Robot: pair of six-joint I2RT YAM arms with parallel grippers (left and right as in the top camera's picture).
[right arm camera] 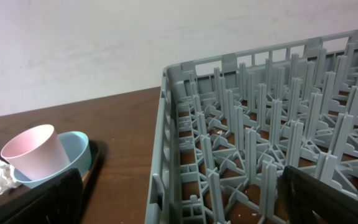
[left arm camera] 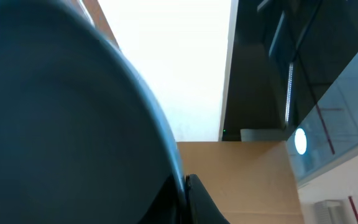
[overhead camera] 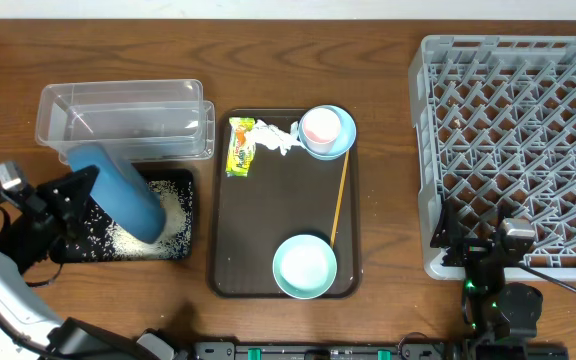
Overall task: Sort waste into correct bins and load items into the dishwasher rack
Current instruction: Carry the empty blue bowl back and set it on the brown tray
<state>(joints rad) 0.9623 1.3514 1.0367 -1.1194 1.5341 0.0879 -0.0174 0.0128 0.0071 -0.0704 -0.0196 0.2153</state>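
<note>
The serving tray's bare middle (overhead camera: 268, 200) lies right of my left gripper in the overhead view, so I will swing across, turn the bowl upright, lower and release it.
My left gripper (overhead camera: 86, 185) is shut on the rim of the large dark blue bowl (overhead camera: 120, 192), which is tipped on its side over the black tray (overhead camera: 184, 181). Loose white rice (overhead camera: 164, 228) lies in that tray. In the left wrist view the bowl (left arm camera: 61, 112) fills the left side, its rim pinched at my gripper (left arm camera: 184, 182). The clear tub (overhead camera: 123, 118) stands just behind. My right gripper (overhead camera: 473, 245) is open at the front left corner of the grey dishwasher rack (overhead camera: 518, 150), with the rack wall (right arm camera: 166, 155) between its fingers (right arm camera: 42, 199).
The brown serving tray (overhead camera: 278, 215) holds a yellow-green wrapper (overhead camera: 240, 147), a white tissue (overhead camera: 278, 138), a pink cup (overhead camera: 320, 127) inside a pale blue bowl (overhead camera: 342, 146), a chopstick (overhead camera: 340, 200) and a pale green bowl (overhead camera: 304, 266).
</note>
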